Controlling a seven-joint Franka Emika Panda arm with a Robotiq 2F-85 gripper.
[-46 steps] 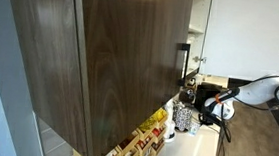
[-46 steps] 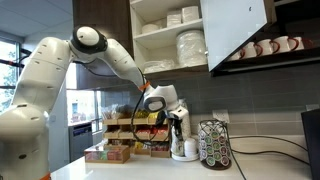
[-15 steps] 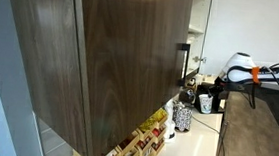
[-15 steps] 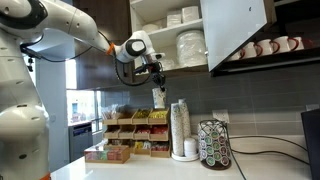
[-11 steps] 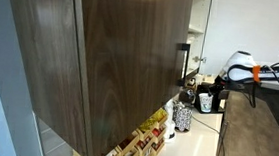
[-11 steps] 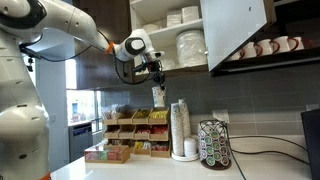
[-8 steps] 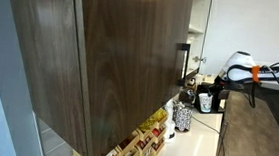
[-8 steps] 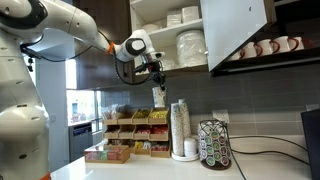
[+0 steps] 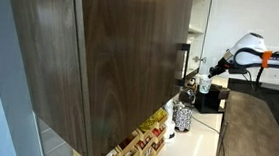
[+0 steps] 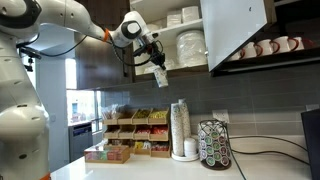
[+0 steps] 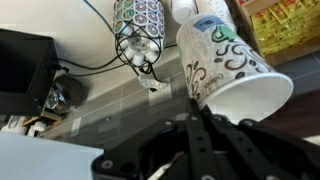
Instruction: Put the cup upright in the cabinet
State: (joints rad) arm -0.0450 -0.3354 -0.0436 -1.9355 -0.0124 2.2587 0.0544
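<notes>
The gripper needs to lift outward next and let go of the cup on the lower shelf beside the plates, because that spot is outward of the gripper, above the cup.
My gripper [image 10: 155, 63] is shut on the cup [image 10: 160, 77], a small white paper cup that hangs tilted below the fingers. It is held in front of the open cabinet [image 10: 150, 33], near the bottom edge of the lower shelf and left of a stack of plates [image 10: 190, 47]. In the wrist view the cup [image 11: 225, 62] shows a dark swirl print, and its open mouth points to the lower right. There my gripper [image 11: 193, 112] pinches its wall near the rim. In an exterior view the gripper [image 9: 218, 68] is beside the dark wood cabinet door [image 9: 111, 56] with its bar handle [image 9: 181, 63].
Bowls and plates [image 10: 183, 17] fill the shelves. The open door [image 10: 235, 30] stands to the right, with mugs [image 10: 265, 47] beneath it. On the counter are a tall stack of cups [image 10: 180, 125], a pod carousel [image 10: 213, 145] and tea box racks [image 10: 135, 130].
The arm has lifted the cup and carried it closer to the open shelves. The cup now hangs more tilted. The gripper has stayed shut on it.
</notes>
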